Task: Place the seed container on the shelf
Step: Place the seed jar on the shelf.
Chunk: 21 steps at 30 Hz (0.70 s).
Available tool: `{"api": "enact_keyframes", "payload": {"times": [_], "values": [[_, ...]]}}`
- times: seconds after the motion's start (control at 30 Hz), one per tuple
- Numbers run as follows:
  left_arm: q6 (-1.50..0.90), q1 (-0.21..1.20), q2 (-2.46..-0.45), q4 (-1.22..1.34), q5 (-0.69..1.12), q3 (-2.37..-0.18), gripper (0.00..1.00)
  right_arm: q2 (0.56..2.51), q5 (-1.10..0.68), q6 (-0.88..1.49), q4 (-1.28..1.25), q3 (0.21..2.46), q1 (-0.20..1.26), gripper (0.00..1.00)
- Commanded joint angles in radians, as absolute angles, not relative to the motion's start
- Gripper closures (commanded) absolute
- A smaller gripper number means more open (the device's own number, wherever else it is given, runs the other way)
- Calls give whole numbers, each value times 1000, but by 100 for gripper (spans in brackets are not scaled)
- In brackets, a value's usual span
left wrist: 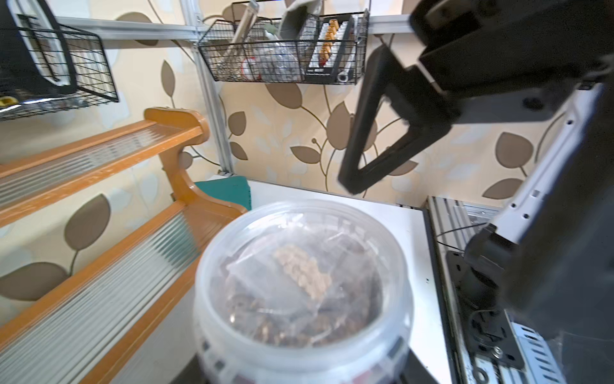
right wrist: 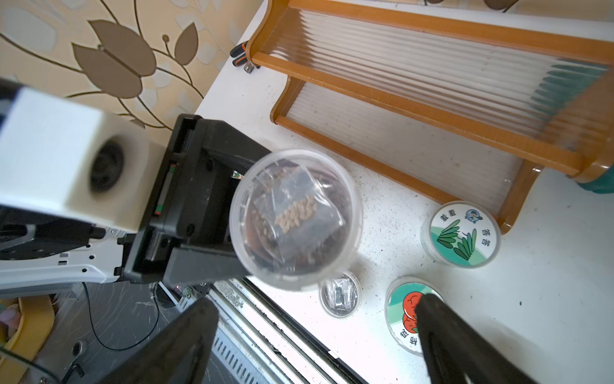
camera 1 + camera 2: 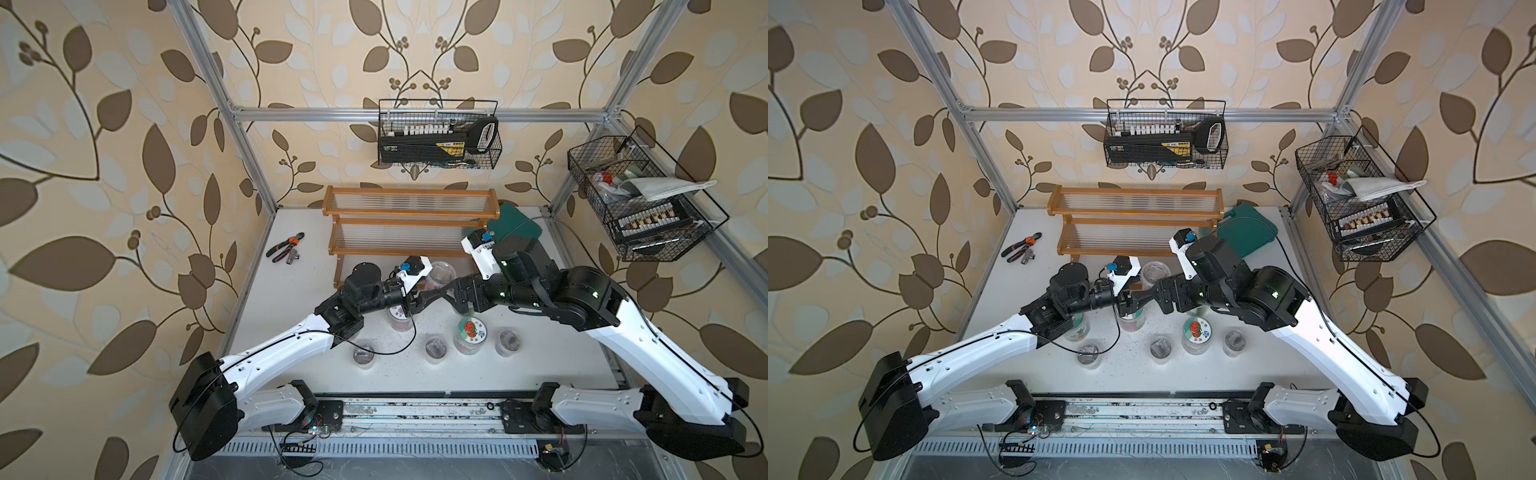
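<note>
I should next swing my left gripper outward over the empty end of the shelf's top level by the pliers, turning toward the back wall, and release the jar there.
The seed container (image 2: 295,219) is a clear lidded jar with a seed packet inside. It hangs above the table in front of the shelf. My left gripper (image 2: 255,212) is shut on its sides, a black finger on either side below the lid. In the left wrist view the jar (image 1: 302,276) fills the lower middle and hides the fingers. My right gripper (image 2: 315,319) stands open just short of the jar, touching nothing. The shelf (image 3: 399,251), orange-brown wood with clear ribbed tiers, stands at the back of the table behind the raised jar (image 3: 442,272).
Other jars stand on the table: a tomato-label jar (image 3: 471,330), a leaf-label jar (image 2: 461,232) by the shelf's right foot, small clear ones (image 3: 363,353) (image 3: 436,347) (image 3: 508,341). Pliers (image 3: 286,245) lie left of the shelf and a green board (image 3: 515,226) right. Wire baskets (image 3: 438,137) (image 3: 640,199) hang above.
</note>
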<state>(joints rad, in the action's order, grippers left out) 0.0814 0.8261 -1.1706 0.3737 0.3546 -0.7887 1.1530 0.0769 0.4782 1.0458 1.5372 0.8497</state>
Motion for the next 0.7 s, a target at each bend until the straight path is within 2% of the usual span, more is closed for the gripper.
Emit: {"api": "enact_keyframes", "payload": {"times": [0.0,0.07,0.13,0.2,0.4,0.67], "values": [[100,828,-1139,460,137,-793,52,1099,141,488,1058,1532,851,4],[112,827,-1147,478,22,-801,51,1075,142,503,1043,1494,848,4],[122,814,-1164,477,-74,-826,58,1057,140,522,1027,1450,848,4],[101,784,-1177,488,-147,-845,55,1055,121,543,1009,1415,847,4],[32,656,-1205,528,-214,-886,55,1072,45,575,966,1348,847,5],[35,531,-1263,498,-306,-1003,54,1058,34,587,946,1300,847,5]]}}
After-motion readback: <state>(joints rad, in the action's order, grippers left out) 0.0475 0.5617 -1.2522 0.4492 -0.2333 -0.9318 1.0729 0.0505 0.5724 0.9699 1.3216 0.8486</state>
